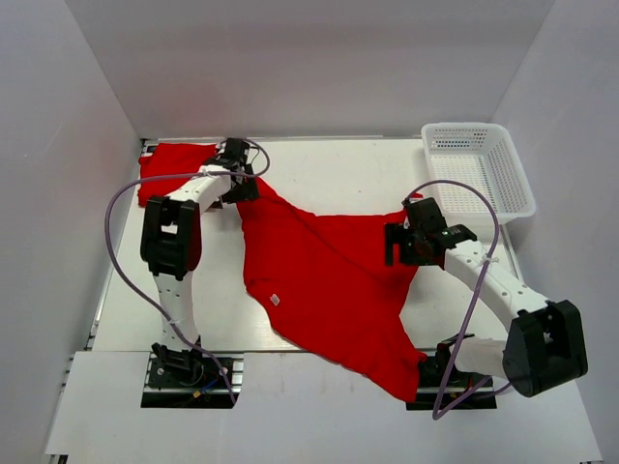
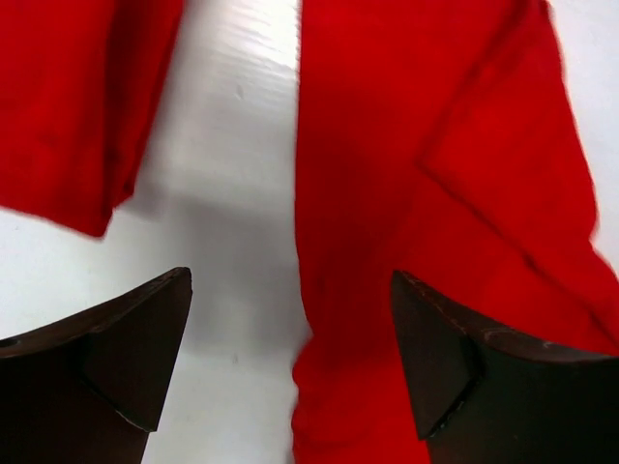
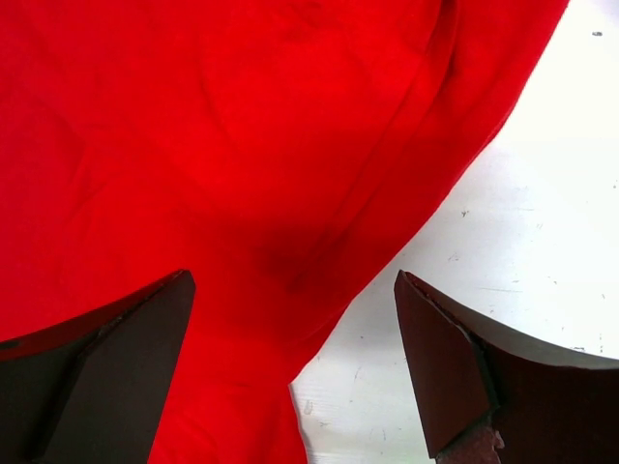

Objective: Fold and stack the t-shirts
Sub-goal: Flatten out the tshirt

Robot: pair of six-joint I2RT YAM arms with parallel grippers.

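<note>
My left gripper goes outward and toward the folded t-shirt next, then down onto the spread t-shirt's far corner (image 1: 255, 184) (image 2: 340, 39) beside it, as the cloth extends beyond my fingers.
One red t-shirt (image 1: 329, 280) lies spread and crumpled across the middle of the table, its small white neck label (image 1: 275, 300) facing up. A second red t-shirt (image 1: 172, 170) lies folded at the far left corner. My left gripper (image 1: 240, 187) hovers open over the spread shirt's far left corner. In the left wrist view the shirt's edge (image 2: 387, 242) runs between the fingers, and the folded t-shirt (image 2: 68, 106) shows at upper left. My right gripper (image 1: 398, 244) is open over the shirt's right edge (image 3: 242, 174), with bare table under its right finger (image 3: 445, 358).
A white mesh basket (image 1: 510, 184) stands at the far right corner. The spread shirt's near corner (image 1: 406, 372) reaches down beside the right arm's base. White walls close in the table on three sides.
</note>
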